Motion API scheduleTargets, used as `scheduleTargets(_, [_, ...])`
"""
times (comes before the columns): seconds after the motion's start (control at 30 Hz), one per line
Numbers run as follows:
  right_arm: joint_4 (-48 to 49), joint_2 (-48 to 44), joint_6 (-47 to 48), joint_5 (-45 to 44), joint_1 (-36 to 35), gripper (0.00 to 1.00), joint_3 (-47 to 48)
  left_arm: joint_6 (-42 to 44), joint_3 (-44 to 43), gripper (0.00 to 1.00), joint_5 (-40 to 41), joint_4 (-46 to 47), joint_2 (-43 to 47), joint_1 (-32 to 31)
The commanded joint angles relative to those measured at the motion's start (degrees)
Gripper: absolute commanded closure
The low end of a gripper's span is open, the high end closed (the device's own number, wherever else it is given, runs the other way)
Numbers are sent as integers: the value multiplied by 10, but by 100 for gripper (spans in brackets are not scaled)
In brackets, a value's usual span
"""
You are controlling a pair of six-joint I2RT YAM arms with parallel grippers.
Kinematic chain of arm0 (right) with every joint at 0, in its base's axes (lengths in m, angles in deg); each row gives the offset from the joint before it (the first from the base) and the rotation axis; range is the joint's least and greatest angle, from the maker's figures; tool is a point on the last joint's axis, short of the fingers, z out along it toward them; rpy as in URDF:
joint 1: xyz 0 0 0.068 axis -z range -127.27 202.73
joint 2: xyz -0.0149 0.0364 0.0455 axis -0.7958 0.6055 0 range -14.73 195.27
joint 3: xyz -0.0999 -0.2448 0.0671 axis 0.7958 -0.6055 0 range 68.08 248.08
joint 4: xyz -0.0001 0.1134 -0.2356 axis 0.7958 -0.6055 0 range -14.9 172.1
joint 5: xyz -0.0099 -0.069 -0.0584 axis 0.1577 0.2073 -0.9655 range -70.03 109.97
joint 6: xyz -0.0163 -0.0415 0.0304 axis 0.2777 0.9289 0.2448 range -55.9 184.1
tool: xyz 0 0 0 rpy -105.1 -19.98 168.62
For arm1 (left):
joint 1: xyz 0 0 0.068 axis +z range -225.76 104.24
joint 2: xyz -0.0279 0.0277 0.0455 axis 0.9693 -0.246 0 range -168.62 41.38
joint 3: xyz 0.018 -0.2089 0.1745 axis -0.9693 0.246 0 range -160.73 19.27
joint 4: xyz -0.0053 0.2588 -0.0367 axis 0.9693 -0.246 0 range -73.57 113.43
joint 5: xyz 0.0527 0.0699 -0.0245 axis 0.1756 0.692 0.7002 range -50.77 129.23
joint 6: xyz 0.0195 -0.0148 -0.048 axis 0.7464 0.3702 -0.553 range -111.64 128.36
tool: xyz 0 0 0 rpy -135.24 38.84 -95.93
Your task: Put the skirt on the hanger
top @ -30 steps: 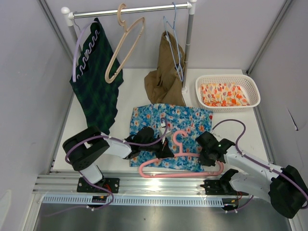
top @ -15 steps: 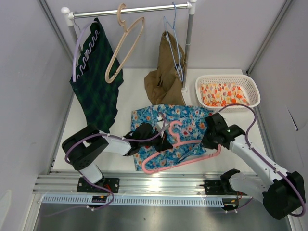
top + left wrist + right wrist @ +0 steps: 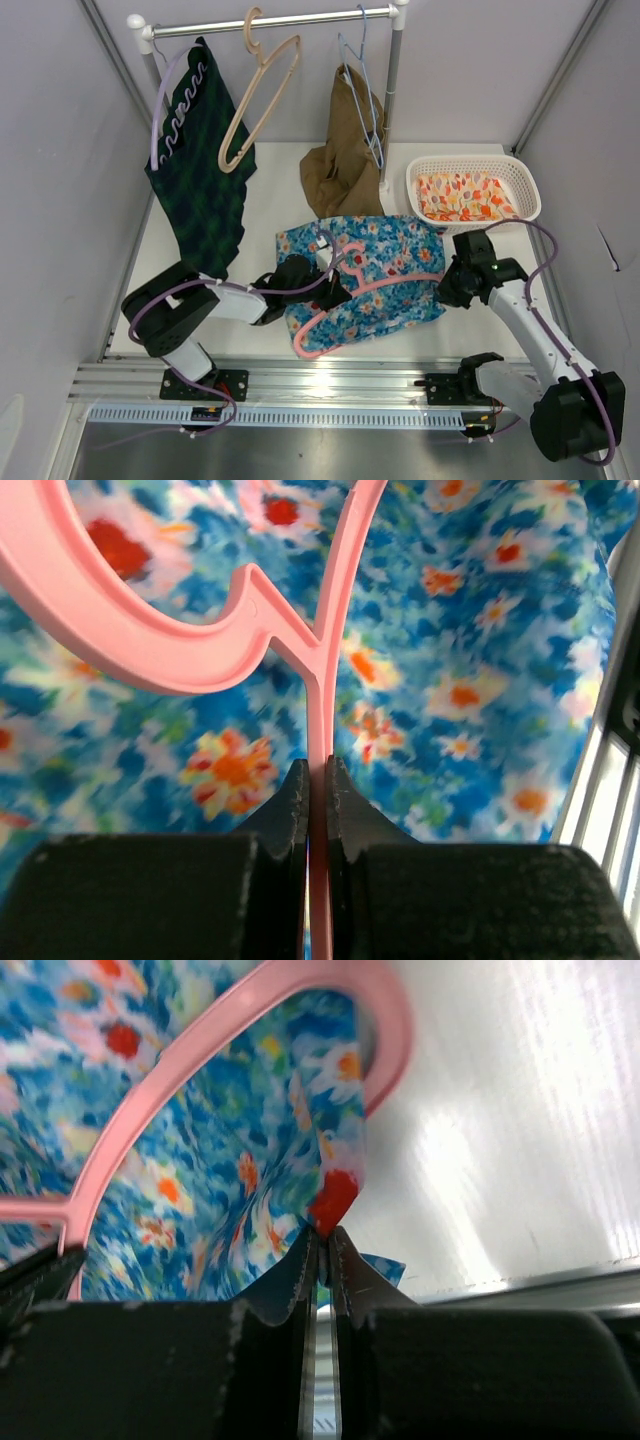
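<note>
I should next pull the skirt edge away from the hanger's curved end, then lower my right gripper to release it, as the bare tabletop is below.
The blue floral skirt [image 3: 392, 242] lies on the white table near the front edge, bunched on its right side. A pink hanger [image 3: 390, 285] rests slanted across it, hook toward the back. My left gripper [image 3: 338, 293] is shut on the hanger's thin bar just below the hook [image 3: 150, 650], with the skirt [image 3: 480, 630] filling the background. My right gripper [image 3: 452, 288] is shut on a pinch of the skirt's edge [image 3: 335, 1200] beside the hanger's curved right end [image 3: 390, 1020].
A clothes rail [image 3: 270, 20] at the back holds a green plaid garment [image 3: 195, 170], an empty beige hanger [image 3: 260, 100] and a brown garment [image 3: 345, 160]. A white basket [image 3: 425, 165] with floral cloth stands back right. The metal table rail [image 3: 320, 385] runs along the front.
My right gripper has moved back and to the right with the skirt's edge, dragging the skirt and the hanger's right end away from the front edge. The hanger now slants more steeply.
</note>
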Motion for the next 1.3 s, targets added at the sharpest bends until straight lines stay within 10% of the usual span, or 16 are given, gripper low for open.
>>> scheduleTargets(0.0, [27, -6, 19, 9, 45, 100, -16, 36, 18, 100, 58, -4, 25, 9])
scheduleTargets(0.97, [76, 58, 73, 73, 200, 100, -3, 49, 22, 100, 93, 6, 47, 20])
scheduleTargets(1.27, [82, 59, 29, 28, 91, 92, -22, 44, -1, 100, 93, 13, 38, 21])
